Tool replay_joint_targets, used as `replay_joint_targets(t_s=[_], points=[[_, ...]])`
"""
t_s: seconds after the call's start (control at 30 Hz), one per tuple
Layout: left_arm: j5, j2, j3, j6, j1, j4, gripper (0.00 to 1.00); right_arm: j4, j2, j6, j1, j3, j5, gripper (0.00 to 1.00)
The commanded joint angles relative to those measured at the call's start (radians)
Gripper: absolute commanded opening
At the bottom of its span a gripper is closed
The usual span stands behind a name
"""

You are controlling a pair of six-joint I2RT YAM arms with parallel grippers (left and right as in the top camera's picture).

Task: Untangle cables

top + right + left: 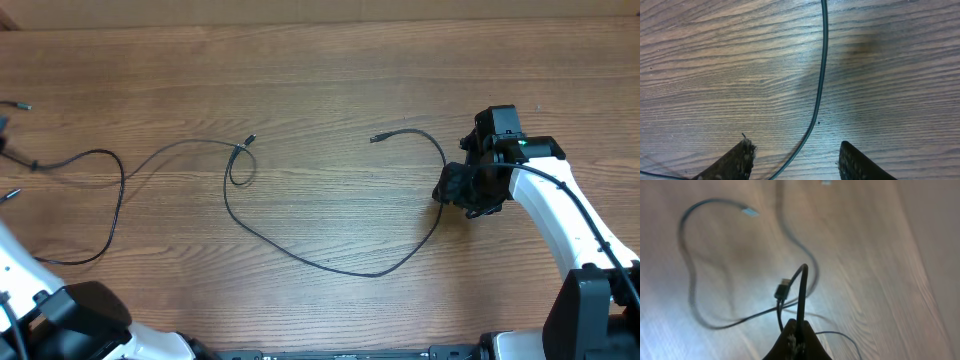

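The curled cable is held in my left gripper, its plug hanging free. So next I will draw that gripper back and release the cable.
Thin black cables lie across the wooden table. One long cable [300, 255] runs from a plug [376, 138] round a wide bend to a small loop [240, 168]. My right gripper [447, 186] stands open over that bend. In the right wrist view the cable [821, 85] lies on the wood between the fingers [735, 160] of the right gripper [797, 162], touching neither. My left gripper [797, 332] is shut on another cable [801, 295], which rises from the jaws and arches over to a plug [783, 289]. More cable [690, 280] curls on the table behind it.
Further cable [100, 200] and loose plug ends [20, 105] lie at the table's left edge. The left arm [25, 275] comes in at the bottom left and the right arm [560, 205] at the right. The table's far edge [320, 18] runs along the top.
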Motion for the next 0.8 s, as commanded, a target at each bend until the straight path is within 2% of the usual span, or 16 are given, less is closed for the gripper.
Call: replay_joint_targets(t_s=[0.0, 0.6, 0.63, 0.67, 0.7, 0.77], points=[[0.044, -0.014, 0.012, -0.052, 0.059, -0.023, 0.04, 0.006, -0.005, -0.005, 0.003, -0.007, -0.002, 0.52], [-0.046, -0.013, 0.011, -0.045, 0.087, -0.029, 0.04, 0.002, -0.005, -0.005, 0.003, -0.007, -0.002, 0.49], [-0.043, -0.013, 0.011, -0.045, 0.087, -0.028, 0.08, 0.002, -0.005, -0.005, 0.003, -0.007, -0.002, 0.49], [-0.040, -0.013, 0.011, -0.045, 0.087, -0.027, 0.22, 0.002, -0.005, -0.005, 0.003, -0.007, -0.002, 0.49], [-0.038, -0.013, 0.011, -0.045, 0.087, -0.028, 0.42, 0.002, -0.005, -0.005, 0.003, -0.007, -0.002, 0.49], [-0.020, -0.013, 0.011, -0.045, 0.087, -0.029, 0.66, 0.002, -0.005, -0.005, 0.003, -0.007, -0.002, 0.49]])
